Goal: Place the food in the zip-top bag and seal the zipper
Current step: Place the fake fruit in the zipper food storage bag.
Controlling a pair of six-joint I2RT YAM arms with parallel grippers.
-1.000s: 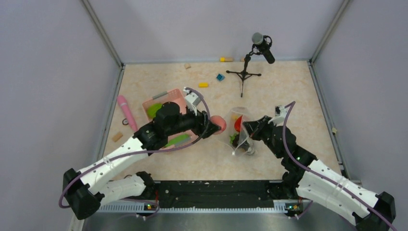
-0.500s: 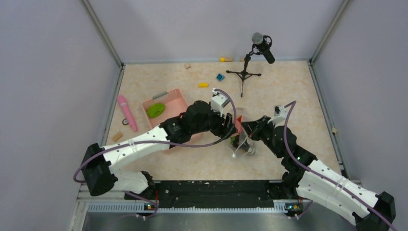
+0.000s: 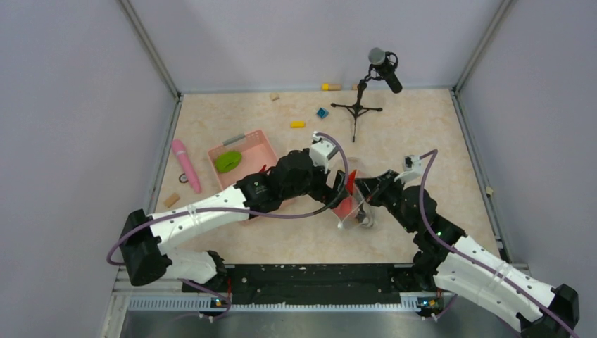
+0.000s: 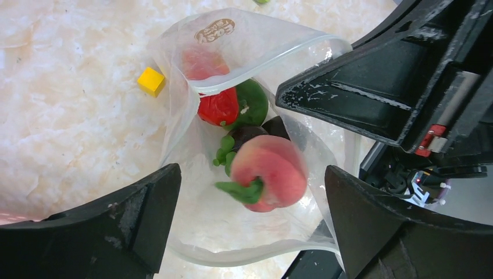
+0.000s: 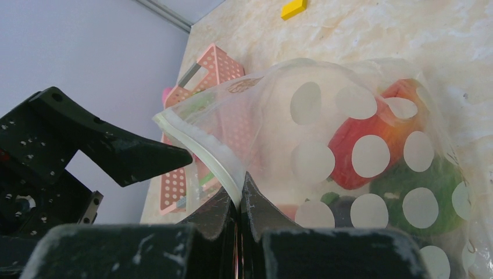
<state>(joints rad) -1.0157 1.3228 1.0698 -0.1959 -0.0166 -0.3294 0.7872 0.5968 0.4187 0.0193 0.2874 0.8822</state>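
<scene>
The food with the red tip is still outside the bag, so my left gripper will next rise off the bag's opening, move across to the pink basket and lower onto the food's red tip (image 3: 263, 169) there.
The clear dotted zip-top bag (image 3: 352, 205) stands open at mid table. My right gripper (image 3: 365, 194) is shut on its rim; in the right wrist view the jaws (image 5: 239, 192) pinch the whitish zipper (image 5: 197, 145). My left gripper (image 3: 342, 191) is open and empty just above the mouth. In the left wrist view its jaws (image 4: 251, 172) are spread wide, with the pink piece (image 4: 273, 174) between and below them, inside the bag (image 4: 232, 40). Under it lie a red chili (image 4: 218, 107), a green pepper (image 4: 253, 102) and a dark fruit (image 4: 250, 135).
The pink basket (image 3: 257, 148) sits left of the bag with a green piece (image 3: 227, 161) in it. A pink stick (image 3: 185, 163) lies further left. A microphone tripod (image 3: 357, 105) stands behind the bag. Yellow (image 3: 298, 124) and blue (image 3: 322, 113) blocks lie at the back.
My left arm moved a short way right from beside the bag to over its mouth with the pink piece, then opened. The pink piece now lies inside the bag. The right gripper kept hold of the rim.
</scene>
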